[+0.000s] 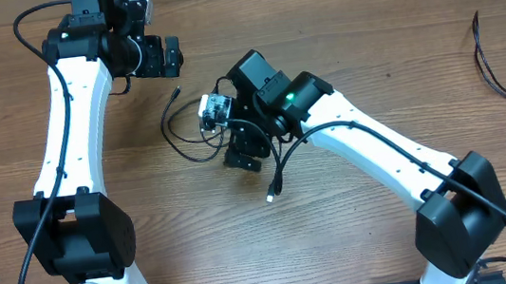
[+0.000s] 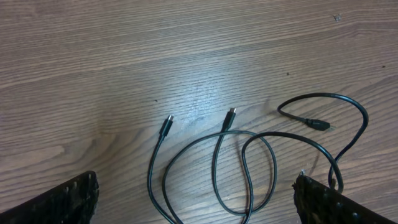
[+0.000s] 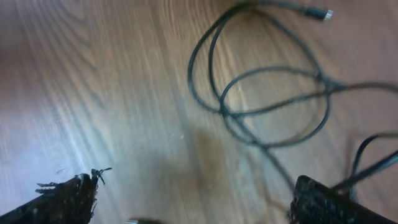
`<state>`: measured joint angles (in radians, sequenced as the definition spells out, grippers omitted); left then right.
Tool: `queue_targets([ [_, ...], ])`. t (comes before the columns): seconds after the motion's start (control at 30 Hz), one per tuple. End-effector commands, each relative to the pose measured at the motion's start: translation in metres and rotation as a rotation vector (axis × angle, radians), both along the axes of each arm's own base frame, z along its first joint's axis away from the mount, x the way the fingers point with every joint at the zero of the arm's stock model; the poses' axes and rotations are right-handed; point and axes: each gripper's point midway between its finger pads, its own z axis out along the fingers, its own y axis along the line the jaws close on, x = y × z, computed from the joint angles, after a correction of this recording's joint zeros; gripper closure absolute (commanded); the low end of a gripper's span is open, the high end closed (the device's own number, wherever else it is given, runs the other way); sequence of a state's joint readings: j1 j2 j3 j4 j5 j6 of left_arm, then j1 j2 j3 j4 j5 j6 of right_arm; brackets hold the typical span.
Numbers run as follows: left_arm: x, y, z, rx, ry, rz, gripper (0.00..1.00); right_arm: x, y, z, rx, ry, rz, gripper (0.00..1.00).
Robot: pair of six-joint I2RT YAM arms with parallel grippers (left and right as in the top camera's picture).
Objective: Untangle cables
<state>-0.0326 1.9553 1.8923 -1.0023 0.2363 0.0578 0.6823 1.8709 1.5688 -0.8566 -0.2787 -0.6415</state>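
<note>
I should move my right gripper to the right in its wrist view and down to straddle the piece of cable leaving the loops, because it passes beside one finger.
The thin black cables (image 1: pixel 174 138) lie looped together at the table's middle, partly hidden under my right arm; one plug end (image 1: pixel 272 195) points toward the front. In the left wrist view the cables (image 2: pixel 249 168) cross in loops, with plug tips (image 2: pixel 166 124) lying apart on the wood. My left gripper (image 1: pixel 167 56) hangs open behind the tangle, its fingers (image 2: pixel 59 202) wide apart with nothing held. My right gripper (image 1: pixel 243 155) is open low over the tangle's right side. In the right wrist view the loops (image 3: pixel 267 93) lie ahead of the gripper (image 3: pixel 193 202), one silvery tip (image 3: pixel 323 14) at the top.
Another thin black cable (image 1: pixel 500 66) lies apart at the far right of the wooden table (image 1: pixel 365 34). My right arm's own thicker wire runs along its white link (image 1: pixel 378 147).
</note>
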Motion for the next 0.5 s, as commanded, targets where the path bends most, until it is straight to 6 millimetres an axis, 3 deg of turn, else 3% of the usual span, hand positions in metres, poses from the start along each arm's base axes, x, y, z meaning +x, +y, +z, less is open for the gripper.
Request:
queue_targets([
  [0.0, 0.002, -0.003, 0.007, -0.019, -0.015, 0.000, 0.00, 0.011, 0.003, -0.018, -0.023, -0.028, 0.030, 0.00],
  [0.3, 0.002, -0.003, 0.007, -0.019, -0.015, 0.000, 0.00, 0.041, 0.009, -0.060, -0.075, -0.082, -0.009, 0.00],
  [0.4, 0.002, -0.003, 0.007, -0.019, -0.015, 0.000, 0.00, 0.050, 0.015, -0.056, -0.052, -0.121, -0.013, 0.01],
  [0.47, 0.002, -0.003, 0.007, -0.019, -0.015, 0.000, 0.00, 0.055, 0.016, -0.054, -0.047, -0.146, -0.021, 0.09],
])
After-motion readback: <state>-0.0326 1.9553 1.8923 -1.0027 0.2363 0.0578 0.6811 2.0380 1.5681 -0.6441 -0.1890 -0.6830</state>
